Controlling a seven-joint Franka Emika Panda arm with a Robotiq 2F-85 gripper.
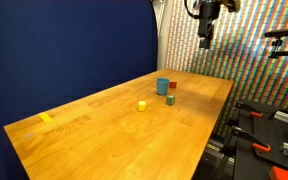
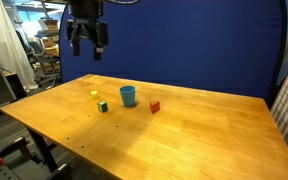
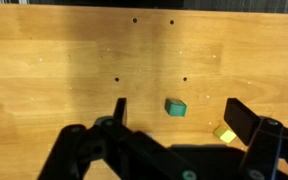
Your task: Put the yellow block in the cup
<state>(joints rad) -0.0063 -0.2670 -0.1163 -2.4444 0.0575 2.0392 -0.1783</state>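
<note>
The yellow block (image 1: 141, 105) (image 3: 224, 133) lies far below my gripper and toward the right in the wrist view, so I will move my gripper down and to that side onto it next.
The yellow block (image 1: 141, 105) is a tiny cube on the wooden table (image 1: 104, 140), also in the other exterior view (image 2: 94, 95) and the wrist view (image 3: 224, 133). The blue cup (image 1: 163, 87) stands upright to its right and a little farther back; it also shows in an exterior view (image 2: 128, 96). My gripper (image 1: 205, 40) hangs high above the table, open and empty, far from both; it also shows in an exterior view (image 2: 87, 46) and the wrist view (image 3: 184, 118). In the wrist view the yellow block lies just inside the right finger. The cup is out of the wrist view.
A green block (image 1: 170, 99) sits by the cup, also in the wrist view (image 3: 175, 107). A red block (image 1: 172, 86) lies on the cup's other side. A yellow tape strip (image 1: 47, 118) lies near a table corner. A blue curtain (image 1: 64, 50) stands behind.
</note>
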